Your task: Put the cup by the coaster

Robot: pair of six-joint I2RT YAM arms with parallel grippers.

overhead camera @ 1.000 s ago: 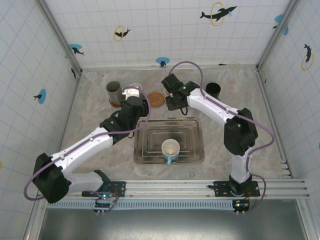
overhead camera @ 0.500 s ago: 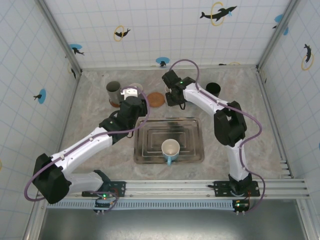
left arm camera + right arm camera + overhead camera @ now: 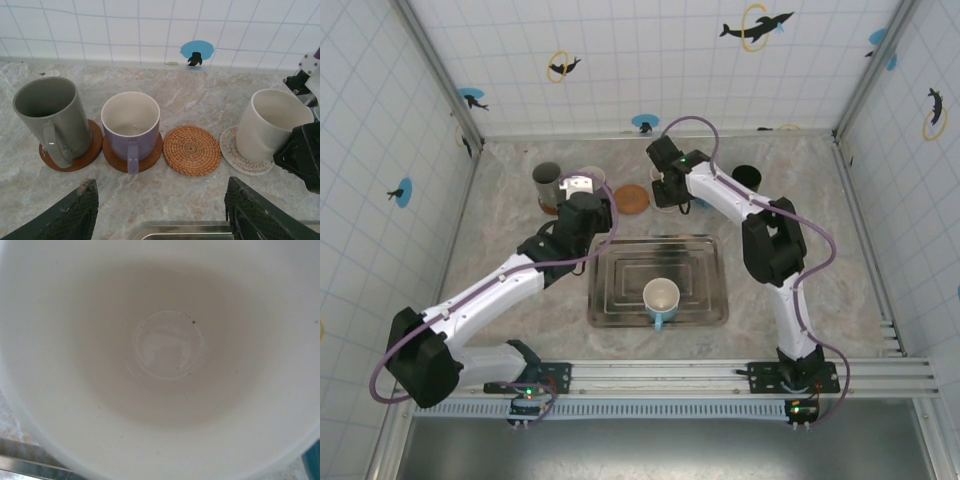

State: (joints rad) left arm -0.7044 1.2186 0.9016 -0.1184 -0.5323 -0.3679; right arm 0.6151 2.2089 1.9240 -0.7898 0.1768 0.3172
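Note:
The right gripper eases down next, seats the white cup (image 3: 270, 125) on the pale patterned coaster (image 3: 246, 162) and opens to release it, since that coaster lies below the gripper.
A white cup (image 3: 270, 125) stands tilted on a pale patterned coaster (image 3: 235, 152) in the back row, left of the black cup. My right gripper (image 3: 670, 185) is shut on the cup's right side. The cup's pale inside (image 3: 160, 350) is close up in the right wrist view. An empty round woven coaster (image 3: 192, 149) lies just left of the cup, also seen from above as the woven coaster (image 3: 632, 198). My left gripper (image 3: 160, 210) hovers open in front of the row, with nothing between its fingers.
A grey mug (image 3: 50, 112) and a purple mug (image 3: 131, 125) each stand on a wooden coaster at the left. A metal tray (image 3: 705, 300) in the middle holds a white mug with a blue handle (image 3: 661, 298). A black cup (image 3: 746, 180) stands at the back right.
My right gripper has shifted a little toward the back wall with the white cup, and its forearm has swung in. The left arm has barely moved.

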